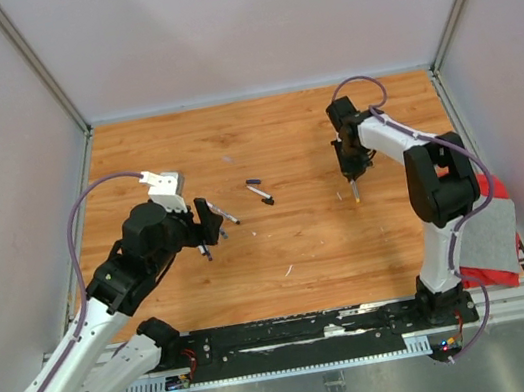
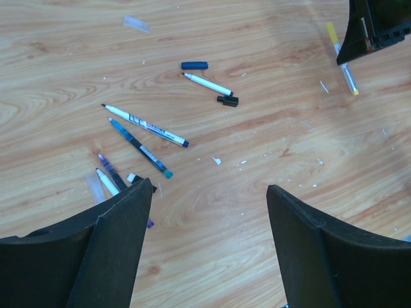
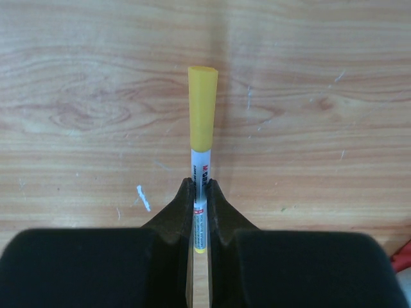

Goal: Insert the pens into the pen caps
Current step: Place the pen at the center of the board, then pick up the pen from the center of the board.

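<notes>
The white pen [image 3: 201, 170] already has its yellow cap on, so the right gripper needs to go down to the bare wood just below the gripper and let go of the pen there.
My right gripper [image 3: 201, 187] is shut on a white pen [image 3: 201, 170] that wears a yellow cap [image 3: 202, 108], held above the wooden table [image 1: 310, 238]. From above, this right gripper [image 1: 350, 172] sits at the right of centre. My left gripper [image 2: 210, 192] stands open over bare wood, nothing between its fingers [image 2: 115, 244]. Ahead of it lie uncapped pens: a long white one [image 2: 146, 125], a teal-tipped one [image 2: 140, 147], a short white one [image 2: 207, 84], and two partly hidden by the left finger [image 2: 108, 179]. A dark blue cap [image 2: 194, 65] and a black cap [image 2: 227, 101] lie beside the short pen.
A grey mat over something red [image 1: 491, 227] hangs at the table's right edge. White walls and metal posts enclose the table. A black rail [image 1: 297, 337] runs along the near edge. A clear plastic scrap [image 2: 137, 24] lies near the pens.
</notes>
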{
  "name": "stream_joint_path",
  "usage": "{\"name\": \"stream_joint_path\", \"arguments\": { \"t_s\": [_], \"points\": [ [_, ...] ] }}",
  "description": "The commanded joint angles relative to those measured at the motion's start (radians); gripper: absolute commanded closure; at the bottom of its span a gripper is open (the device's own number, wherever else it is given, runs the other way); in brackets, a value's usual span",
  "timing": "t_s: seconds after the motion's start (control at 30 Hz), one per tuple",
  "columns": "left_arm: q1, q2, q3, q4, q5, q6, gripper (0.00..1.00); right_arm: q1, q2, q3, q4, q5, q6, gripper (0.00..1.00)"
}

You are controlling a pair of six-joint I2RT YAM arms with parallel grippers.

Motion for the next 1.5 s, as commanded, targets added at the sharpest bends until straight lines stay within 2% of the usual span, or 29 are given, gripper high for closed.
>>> {"name": "stream_joint_path", "arguments": {
  "t_s": [0.0,0.17,0.37,0.8,1.0,1.17,1.47],
  "points": [
    [0.003,-0.004,-0.008,0.022,-0.008,0.012,0.23,-0.031,0.049,0.072,-0.03,-0.015,-0.03,0.96],
    [0.003,-0.002,-0.008,0.023,-0.01,0.011,0.23,-0.037,0.127,0.138,-0.056,-0.031,-0.043,0.95],
    [0.003,-0.004,-0.008,0.022,-0.011,0.011,0.22,-0.037,0.172,0.134,-0.053,-0.054,-0.04,0.91],
    [0.003,0.001,-0.008,0.021,-0.014,0.01,0.22,-0.036,0.154,0.132,-0.058,-0.085,-0.045,0.63],
    [0.003,0.0,-0.009,0.02,-0.019,0.007,0.22,-0.036,0.07,0.142,-0.075,-0.077,-0.045,0.57],
    [0.003,0.007,-0.01,0.02,-0.022,0.005,0.22,-0.036,-0.092,0.115,-0.073,-0.055,-0.038,0.5],
    [0.003,0.035,-0.005,0.017,-0.026,-0.002,0.22,-0.029,-0.387,-0.102,0.049,-0.159,-0.057,0.48]
  ]
}}
